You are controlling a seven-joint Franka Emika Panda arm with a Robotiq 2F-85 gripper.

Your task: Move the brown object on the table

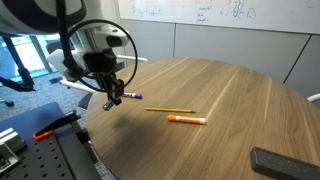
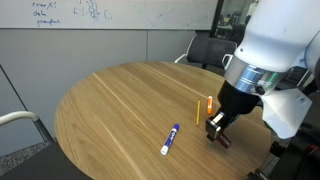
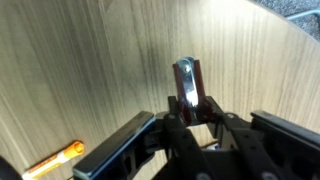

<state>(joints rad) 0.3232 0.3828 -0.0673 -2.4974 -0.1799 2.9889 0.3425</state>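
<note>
Next, my gripper brings the brown object down onto bare wood beside the blue-and-white marker, slightly in from the table's edge, and opens.
The brown object [image 3: 186, 84] is a short stubby piece, dark reddish-brown with a pale shiny part. In the wrist view it sticks out from between the fingers. My gripper [image 3: 190, 112] is shut on it. In both exterior views the gripper [image 1: 109, 101] [image 2: 217, 128] hangs low over the round wood-grain table [image 1: 230, 95] [image 2: 120, 100], near its edge. The brown object [image 2: 222, 139] shows just under the fingertips. It does not touch the tabletop.
A blue-and-white marker [image 1: 131, 96] [image 2: 170, 139] lies close beside the gripper. A thin yellow pencil [image 1: 170, 109] [image 2: 196, 108] and an orange-and-white marker [image 1: 187, 119] [image 2: 209, 105] [image 3: 55, 160] lie further in. A dark flat object [image 1: 285, 162] sits at the table's edge.
</note>
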